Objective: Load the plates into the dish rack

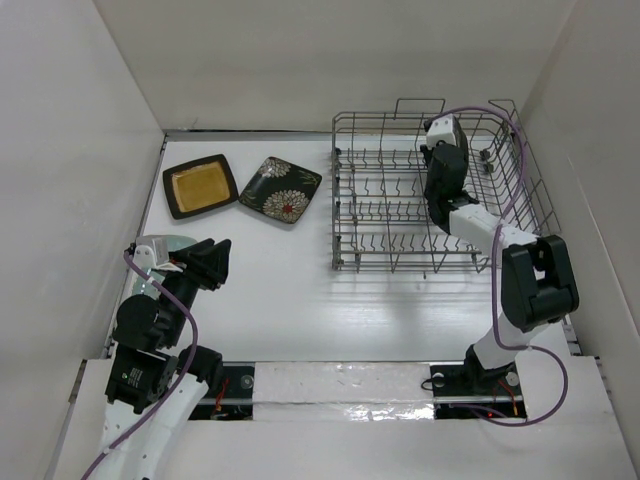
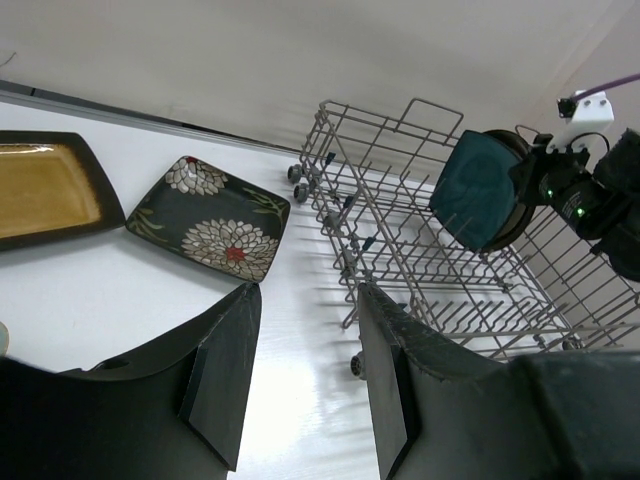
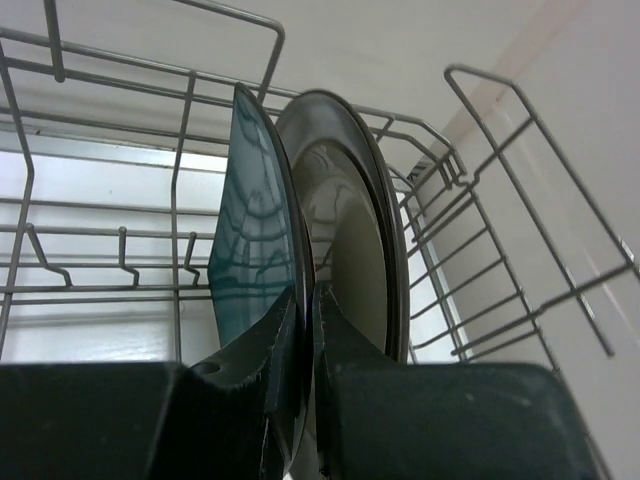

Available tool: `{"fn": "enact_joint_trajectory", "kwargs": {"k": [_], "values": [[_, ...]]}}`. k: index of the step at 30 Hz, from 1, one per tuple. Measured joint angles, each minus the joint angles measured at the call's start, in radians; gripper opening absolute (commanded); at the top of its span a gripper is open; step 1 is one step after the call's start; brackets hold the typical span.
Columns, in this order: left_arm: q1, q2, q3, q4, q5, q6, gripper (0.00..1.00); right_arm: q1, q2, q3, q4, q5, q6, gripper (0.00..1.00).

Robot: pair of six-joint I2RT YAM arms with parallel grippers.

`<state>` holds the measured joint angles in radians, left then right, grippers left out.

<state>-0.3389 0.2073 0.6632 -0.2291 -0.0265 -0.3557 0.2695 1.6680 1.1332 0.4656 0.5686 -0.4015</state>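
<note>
My right gripper should ease back slightly toward my base next and open to release the teal plate's edge (image 3: 297,245), since the plate stands upright within the wire rack.
The grey wire dish rack (image 1: 338,215) stands at the far right; it also shows in the left wrist view (image 2: 340,215). My right gripper (image 3: 305,295) is inside it, shut on the edge of the teal plate (image 3: 250,230), which stands upright. Close beside it stands the round metallic plate with the cream centre (image 3: 350,230). The teal plate also shows in the left wrist view (image 2: 475,190). The black flowered plate (image 1: 281,189) and the black plate with the mustard centre (image 1: 200,185) lie flat at the far left. My left gripper (image 1: 218,262) is open and empty, near the left edge.
White walls close in the table at the left, back and right. The rack has small wheels (image 2: 298,172) at its corners. The right arm's purple cable (image 1: 505,130) loops over the rack's right side.
</note>
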Motion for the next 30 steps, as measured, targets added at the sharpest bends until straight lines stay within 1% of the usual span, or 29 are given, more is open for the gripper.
{"fn": "enact_joint_trajectory", "kwargs": {"k": [7,9,10,13,14,15,16,18,20,22,23,26,27,28,29,30], "values": [[0.000,0.000,0.000,0.000,0.000,0.000,0.41,0.025,-0.024,-0.136,0.196,0.067,0.034,0.01],[0.000,0.000,0.000,0.000,0.000,0.000,0.41,0.027,-0.040,-0.176,0.228,0.079,0.051,0.09],[0.000,0.001,0.000,0.000,0.000,0.000,0.41,0.027,-0.048,-0.192,0.240,0.085,0.061,0.18],[0.000,0.006,0.000,0.000,0.000,0.000,0.41,0.027,-0.077,-0.232,0.269,0.105,0.092,0.34],[0.000,0.007,0.000,0.000,0.000,0.000,0.41,0.027,-0.089,-0.241,0.278,0.107,0.105,0.36],[0.000,0.009,0.000,0.000,0.000,0.000,0.41,0.027,-0.100,-0.246,0.284,0.107,0.119,0.41],[0.000,0.010,0.000,0.000,0.000,0.000,0.41,0.031,-0.112,-0.249,0.285,0.105,0.137,0.48],[0.000,0.011,0.000,0.000,-0.001,0.000,0.41,0.035,-0.139,-0.251,0.285,0.109,0.171,0.52],[0.000,0.011,0.000,0.000,-0.002,0.000,0.41,0.033,-0.172,-0.251,0.281,0.114,0.201,0.58],[0.000,0.011,0.000,0.000,-0.004,0.000,0.41,0.033,-0.215,-0.251,0.267,0.122,0.238,0.63],[0.000,0.011,0.000,0.000,-0.006,0.000,0.41,0.038,-0.237,-0.251,0.256,0.124,0.257,0.63],[0.000,0.011,0.000,0.000,-0.011,0.000,0.41,0.073,-0.325,-0.243,0.177,0.120,0.344,0.62],[0.000,0.011,0.000,0.000,-0.013,0.000,0.40,0.094,-0.355,-0.235,0.137,0.103,0.378,0.58],[0.001,0.011,0.000,0.000,-0.014,0.000,0.37,0.122,-0.383,-0.221,0.093,0.087,0.413,0.40],[0.003,0.011,0.000,0.000,-0.016,-0.001,0.35,0.156,-0.406,-0.201,0.056,0.066,0.441,0.27],[0.006,0.010,0.000,0.000,-0.018,0.000,0.33,0.195,-0.421,-0.175,0.025,0.034,0.480,0.12]]}}
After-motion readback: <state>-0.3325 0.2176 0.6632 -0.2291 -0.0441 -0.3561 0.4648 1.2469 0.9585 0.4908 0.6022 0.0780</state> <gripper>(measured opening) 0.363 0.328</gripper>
